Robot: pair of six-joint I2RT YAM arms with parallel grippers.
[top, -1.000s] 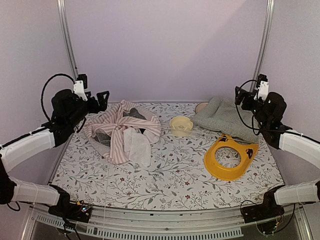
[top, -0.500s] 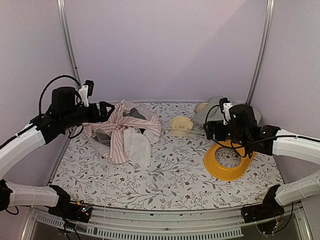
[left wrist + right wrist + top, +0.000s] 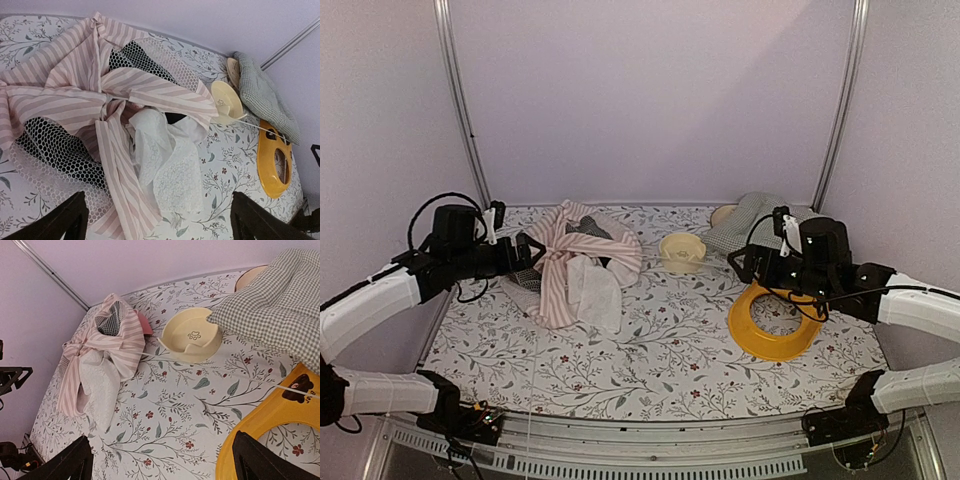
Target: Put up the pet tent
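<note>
I next need to move my left gripper back and down onto the bare length of the thin pole, clear of the striped fabric.
The pet tent [image 3: 575,255] lies collapsed at the back left of the table, a crumpled heap of pink-and-white striped fabric with dark mesh and a white sheer flap. My left gripper [image 3: 525,252] hovers open at its left edge, and the left wrist view shows the tent [image 3: 120,95] just beyond the open left gripper [image 3: 157,220]. My right gripper [image 3: 740,265] is open at the right, above the floral table between the bowl and the yellow ring. In the right wrist view the tent [image 3: 107,347] is far off to the left of the empty right gripper [image 3: 162,460].
A cream pet bowl [image 3: 681,250] sits right of the tent. A green-and-white checked cushion [image 3: 760,232] lies at the back right. A yellow cat-eared ring [image 3: 775,320] lies under the right arm. A thin white pole [image 3: 300,390] crosses it.
Both arms have come down and swung inward. The left gripper has reached the tent's left edge. The right gripper has moved from the back right to over the yellow ring.
</note>
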